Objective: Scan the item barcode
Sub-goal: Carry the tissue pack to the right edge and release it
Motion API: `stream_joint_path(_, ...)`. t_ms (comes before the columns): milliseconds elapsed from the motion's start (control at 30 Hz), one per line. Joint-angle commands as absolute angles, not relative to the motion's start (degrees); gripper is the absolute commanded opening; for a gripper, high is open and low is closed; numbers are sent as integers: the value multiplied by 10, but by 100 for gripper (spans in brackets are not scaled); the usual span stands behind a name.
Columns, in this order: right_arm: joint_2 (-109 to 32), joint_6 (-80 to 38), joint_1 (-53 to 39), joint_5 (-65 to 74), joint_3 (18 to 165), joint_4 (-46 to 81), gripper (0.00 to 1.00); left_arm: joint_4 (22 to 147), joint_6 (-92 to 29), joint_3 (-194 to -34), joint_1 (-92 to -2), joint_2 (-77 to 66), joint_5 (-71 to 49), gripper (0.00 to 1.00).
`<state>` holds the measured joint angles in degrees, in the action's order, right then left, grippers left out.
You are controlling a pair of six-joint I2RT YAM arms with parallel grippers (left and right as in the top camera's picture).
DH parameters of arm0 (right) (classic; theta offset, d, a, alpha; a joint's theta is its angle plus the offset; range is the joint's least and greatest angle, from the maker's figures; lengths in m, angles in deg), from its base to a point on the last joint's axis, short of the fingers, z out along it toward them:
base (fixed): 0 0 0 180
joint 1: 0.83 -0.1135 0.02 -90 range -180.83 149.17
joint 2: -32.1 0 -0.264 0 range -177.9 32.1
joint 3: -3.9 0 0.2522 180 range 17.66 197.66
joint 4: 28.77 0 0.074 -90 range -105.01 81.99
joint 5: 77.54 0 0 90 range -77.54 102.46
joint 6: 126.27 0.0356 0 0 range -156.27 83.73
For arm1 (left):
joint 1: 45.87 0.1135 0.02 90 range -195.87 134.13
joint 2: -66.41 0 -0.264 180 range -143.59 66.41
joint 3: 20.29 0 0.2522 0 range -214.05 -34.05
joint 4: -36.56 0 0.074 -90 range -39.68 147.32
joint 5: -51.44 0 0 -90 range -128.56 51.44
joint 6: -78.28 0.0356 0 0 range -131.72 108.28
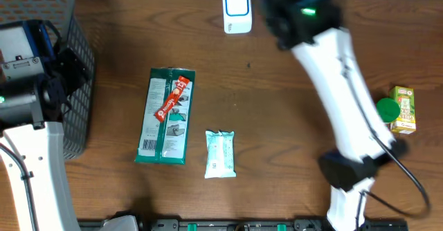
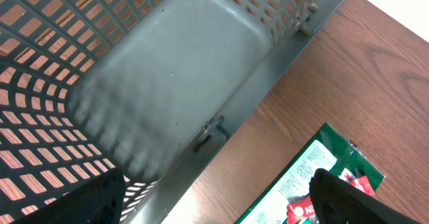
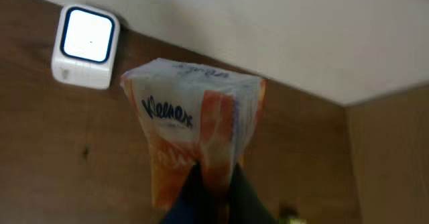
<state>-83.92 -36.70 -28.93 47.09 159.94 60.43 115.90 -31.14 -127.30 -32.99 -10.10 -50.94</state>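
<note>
My right gripper swings away from the scanner (image 1: 237, 10) next, toward the right in the overhead view, down onto the clear wood tabletop (image 1: 370, 96) beside the yellow-green carton.
In the right wrist view my right gripper (image 3: 216, 177) is shut on the lower edge of an orange and white Kleenex tissue pack (image 3: 191, 127), which hangs in the air. The white scanner (image 3: 86, 44) with its lit blue-rimmed window stands on the table up and to the left of the pack. From overhead the scanner (image 1: 237, 10) sits at the far edge, with the right arm beside it hiding the pack. No barcode shows on the pack. My left gripper (image 2: 218, 204) is open over the grey basket's rim (image 2: 221, 127).
A green packet (image 1: 166, 117) with a red bar (image 1: 172, 98) on it lies at centre left. A pale tissue pack (image 1: 220, 153) lies beside it. A yellow-green carton (image 1: 403, 108) stands at the right edge. The grey basket (image 1: 76, 86) is far left.
</note>
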Motion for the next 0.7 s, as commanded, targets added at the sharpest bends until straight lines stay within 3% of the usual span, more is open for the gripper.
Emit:
stream_joint_path(0, -790, -299, -253, 420, 1603, 656, 3, 1159, -306, -1277, -328, -103, -517, 88)
stream_joint_path(167, -761, -253, -180, 412, 1603, 718, 3, 1159, -306, -1277, -328, -103, -517, 88)
stream_joint_path(333, -771, -240, -78, 302, 1599, 787, 4, 1159, -306, -1277, -328, -103, -517, 88)
stream_joint_path(467, -775, -241, -5, 225, 1559, 790, 4, 1159, -306, -1277, -328, -103, -517, 88)
stream_joint_path(667, -775, -241, 59, 218, 1423, 755, 5, 1159, -306, -1277, -328, -103, -517, 88)
